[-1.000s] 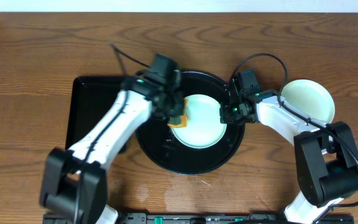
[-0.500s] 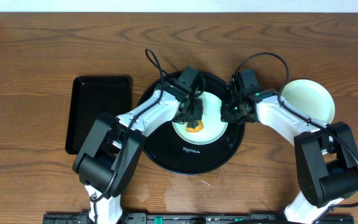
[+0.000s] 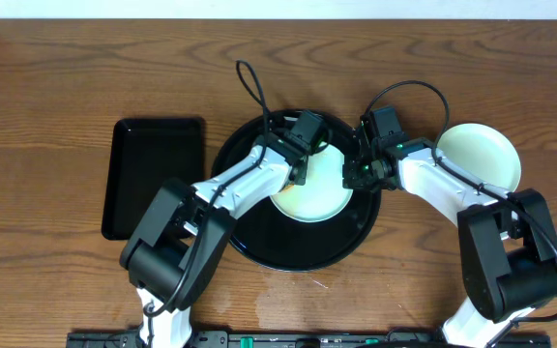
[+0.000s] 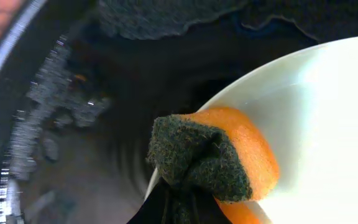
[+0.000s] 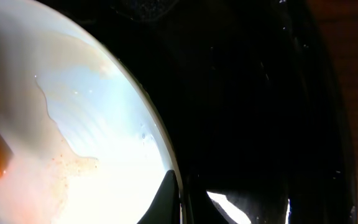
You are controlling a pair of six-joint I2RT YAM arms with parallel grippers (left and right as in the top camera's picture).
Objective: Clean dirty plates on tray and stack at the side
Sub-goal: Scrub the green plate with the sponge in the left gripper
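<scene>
My left gripper needs to lift the orange sponge off the plate next and then drop it from above into the rectangular black tray (image 3: 153,172), because that tray is empty.
A white plate (image 3: 317,198) lies in the round black tray (image 3: 288,246). My left gripper (image 3: 301,166) is shut on an orange sponge (image 4: 216,155) with a dark scouring side. It presses the sponge on the plate's upper-left rim (image 4: 316,124). My right gripper (image 3: 361,174) is shut on the plate's right rim, one finger above and one below (image 5: 178,190). A thin orange film covers part of the plate (image 5: 61,168). A pale mint-green plate (image 3: 479,155) sits on the table at the right. I cannot tell whether another lies under it.
A smaller rectangular black tray (image 3: 153,174) lies on the wooden table left of the round tray. The round tray's floor is wet and glossy (image 5: 260,93). Cables loop above both wrists.
My left arm swung right, still reaching over the rectangular tray's front right corner. The sponge went from the plate's left edge, across its middle, to its upper-left rim. The right gripper kept its hold and did not move.
</scene>
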